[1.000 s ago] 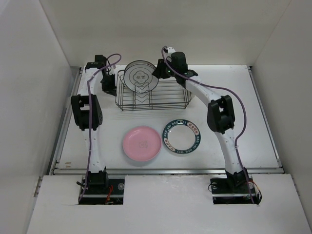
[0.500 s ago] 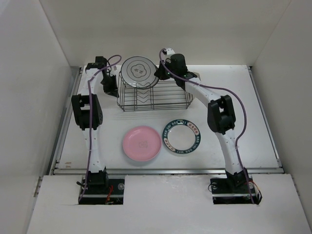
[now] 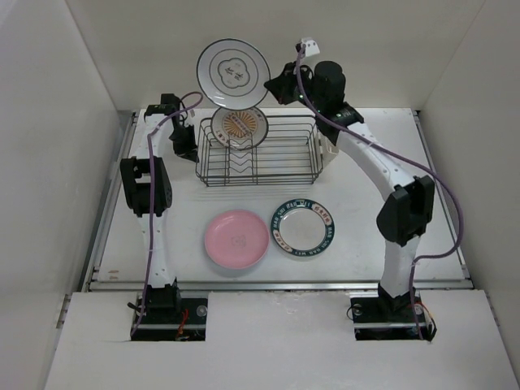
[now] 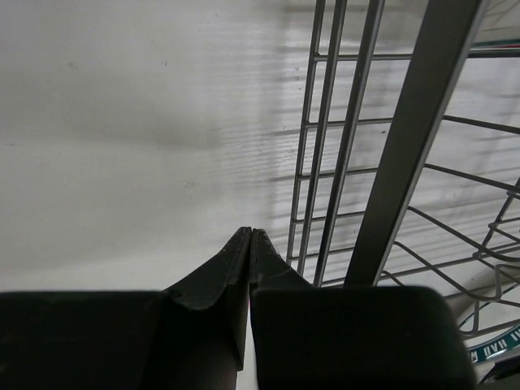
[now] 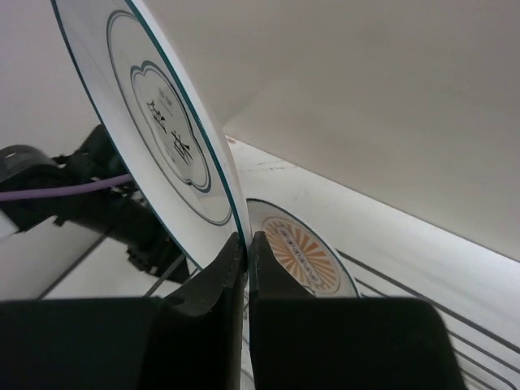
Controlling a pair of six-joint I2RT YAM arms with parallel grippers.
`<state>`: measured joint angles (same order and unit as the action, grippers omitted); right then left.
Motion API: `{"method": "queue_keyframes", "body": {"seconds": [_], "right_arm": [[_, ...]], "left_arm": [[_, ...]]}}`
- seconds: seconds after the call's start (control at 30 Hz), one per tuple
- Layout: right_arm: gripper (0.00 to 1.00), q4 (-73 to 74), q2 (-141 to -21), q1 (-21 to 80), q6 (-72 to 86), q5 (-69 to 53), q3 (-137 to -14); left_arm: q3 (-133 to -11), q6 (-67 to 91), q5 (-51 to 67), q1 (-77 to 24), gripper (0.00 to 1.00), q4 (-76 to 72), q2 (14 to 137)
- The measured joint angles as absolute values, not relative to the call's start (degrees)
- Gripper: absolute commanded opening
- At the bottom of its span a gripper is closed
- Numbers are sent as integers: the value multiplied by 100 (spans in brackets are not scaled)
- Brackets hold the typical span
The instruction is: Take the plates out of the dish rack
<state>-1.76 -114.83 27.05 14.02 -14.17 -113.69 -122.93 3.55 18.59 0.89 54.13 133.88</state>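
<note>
The grey-white plate goes back and down in my right gripper next for release atop the patterned-rim white plate [image 3: 302,227], since it is clear of the rack [image 3: 258,151].
My right gripper [image 3: 275,85] is shut on the rim of a grey-white plate with a dark rim [image 3: 233,74], held high above the dish rack [image 3: 258,151]; it also shows in the right wrist view [image 5: 154,138]. An orange-sunburst plate [image 3: 244,127] stands upright in the rack, also seen in the right wrist view [image 5: 302,252]. A pink plate [image 3: 236,240] and a white plate with a dark patterned rim [image 3: 302,227] lie flat on the table in front of the rack. My left gripper [image 4: 250,236] is shut and empty beside the rack's left wall [image 4: 333,154].
A cream cutlery cup [image 3: 329,146] hangs on the rack's right end. White walls enclose the table on the left, back and right. A purple cable runs along each arm.
My right gripper has lifted the grey-white plate up out of the rack, uncovering the orange-sunburst plate behind it. The right arm has straightened upward. The left arm has barely moved.
</note>
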Motion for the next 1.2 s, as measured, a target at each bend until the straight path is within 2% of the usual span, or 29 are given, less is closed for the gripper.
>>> {"method": "queue_keyframes", "body": {"seconds": [0.17,0.27,0.37,0.4,0.53,0.67,0.77,0.93,1.1,1.17,1.2], "right_arm": [[0,478,-10696,2650,1302,-2228,-10787],[0,1245,-10012,2585,1107,-2851,-9885],[0,2038,-9236,2552,965,-3122,-8694],[0,2281,-8984,2543,934,-3168,-8283],[0,2969,-7874,2469,1087,-3037,-6657],[0,3374,-6938,2241,1358,-2576,-5867],[0,3463,-6805,2060,1494,-2206,-5815],[0,3494,-7395,1863,1634,-1809,-5544],[0,3743,-7762,1758,1911,-1568,-5363],[11,3739,-7762,1756,1977,-1481,-5363],[28,3741,-7762,1754,2014,-1428,-5363]], "left_arm": [[-12293,349,1754,78,0,5415,13388],[-12339,349,1721,75,0,5430,13388],[-12521,346,1653,75,9,5450,13388],[-12599,336,1627,73,17,5441,13388],[-12807,287,1529,73,30,5408,13386],[-12816,281,1426,84,34,5404,13384],[-12816,287,1267,78,37,5404,13369],[-12816,336,1026,71,45,5415,13238],[-12816,370,961,71,57,5424,12927],[-12816,377,985,62,63,5430,12785],[-12816,381,1046,60,65,5435,12722]]}}
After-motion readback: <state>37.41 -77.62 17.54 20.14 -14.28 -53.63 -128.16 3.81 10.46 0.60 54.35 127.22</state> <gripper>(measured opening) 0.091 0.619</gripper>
